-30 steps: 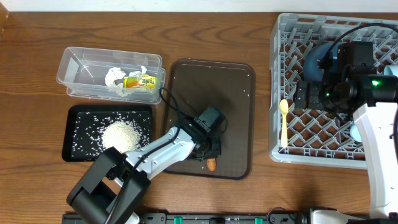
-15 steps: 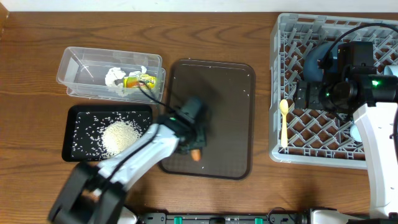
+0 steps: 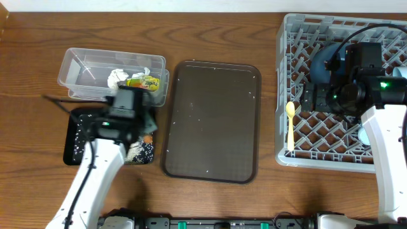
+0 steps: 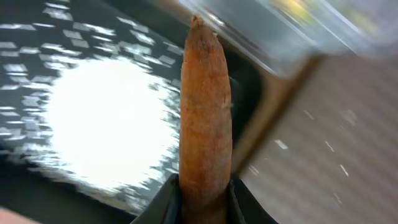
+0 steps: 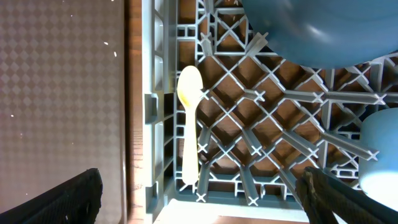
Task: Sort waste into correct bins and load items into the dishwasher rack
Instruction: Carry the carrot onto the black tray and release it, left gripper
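Note:
The black tray's barer side [image 4: 15, 124] is below my left gripper, to its left in the overhead view. That gripper should next carry the carrot [image 4: 205, 112] there, lower it and release.
My left gripper [image 3: 138, 122] is shut on the thin orange-brown food stick [image 4: 205, 112] and holds it over the right part of the black tray [image 3: 82, 114], just above the white rice pile [image 4: 106, 124]. The clear tub [image 3: 82, 70] behind it holds crumpled tissue [image 3: 116, 77] and the yellow-green wrapper [image 3: 145, 82]. My right gripper [image 5: 202, 199] is open and empty above the grey dishwasher rack [image 3: 299, 32]. The pale yellow spoon [image 5: 189, 124], the dark blue plate [image 5: 311, 31] and a light blue cup [image 5: 382, 149] lie in the rack.
The dark brown serving tray [image 3: 213, 121] lies between the bins and the rack, with a few rice grains on it. Bare wooden table shows around everything. The left arm's cable trails over the black tray's left side.
My left arm has swung left from the brown serving tray's front edge to over the black tray, carrying the food stick. The right arm has not moved.

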Tool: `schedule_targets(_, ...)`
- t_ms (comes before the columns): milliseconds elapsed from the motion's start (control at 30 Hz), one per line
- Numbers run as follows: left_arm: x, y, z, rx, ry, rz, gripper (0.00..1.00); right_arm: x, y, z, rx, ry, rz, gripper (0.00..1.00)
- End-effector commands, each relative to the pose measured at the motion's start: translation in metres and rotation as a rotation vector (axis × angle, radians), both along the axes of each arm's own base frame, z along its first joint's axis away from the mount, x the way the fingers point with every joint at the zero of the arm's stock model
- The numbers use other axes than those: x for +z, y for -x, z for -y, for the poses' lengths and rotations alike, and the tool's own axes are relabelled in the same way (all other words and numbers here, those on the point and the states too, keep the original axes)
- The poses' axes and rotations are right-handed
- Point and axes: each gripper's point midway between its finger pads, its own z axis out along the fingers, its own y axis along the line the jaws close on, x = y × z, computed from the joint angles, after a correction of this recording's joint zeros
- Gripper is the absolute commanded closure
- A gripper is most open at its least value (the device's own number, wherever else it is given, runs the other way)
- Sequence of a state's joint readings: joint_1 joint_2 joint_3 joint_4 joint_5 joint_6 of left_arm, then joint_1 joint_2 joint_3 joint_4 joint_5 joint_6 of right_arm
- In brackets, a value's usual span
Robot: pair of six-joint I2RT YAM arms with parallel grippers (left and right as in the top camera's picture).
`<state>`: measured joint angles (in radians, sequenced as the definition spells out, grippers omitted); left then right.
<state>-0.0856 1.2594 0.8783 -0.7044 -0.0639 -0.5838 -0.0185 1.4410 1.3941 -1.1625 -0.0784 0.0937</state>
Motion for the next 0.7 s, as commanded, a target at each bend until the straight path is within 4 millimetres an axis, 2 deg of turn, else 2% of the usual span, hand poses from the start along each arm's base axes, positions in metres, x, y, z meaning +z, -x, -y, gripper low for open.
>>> schedule_targets(0,-0.006,0.005,-0.037,0.108,-0.046,-0.029,0.85,0.001,-0.001,0.002,0.01,0.005,0.002,0.01)
schedule_targets(167,-0.016,0.013,-0.076,0.248,-0.042,-0.07,0.85,0.001,-0.001,0.002,0.01,0.005,0.001,0.01)
schedule_targets(400,-0.04,0.027,-0.117,0.384,-0.074,-0.162,0.85,0.001,-0.001,0.002,0.01,0.005,0.001,0.01)
schedule_targets(500,-0.055,0.032,-0.124,0.409,-0.071,-0.217,0.85,0.0,-0.001,0.002,0.01,0.005,0.0,0.01)
schedule_targets(667,-0.074,0.035,-0.124,0.409,-0.064,-0.283,0.83,0.0,0.0,0.002,0.01,0.005,-0.003,0.01)
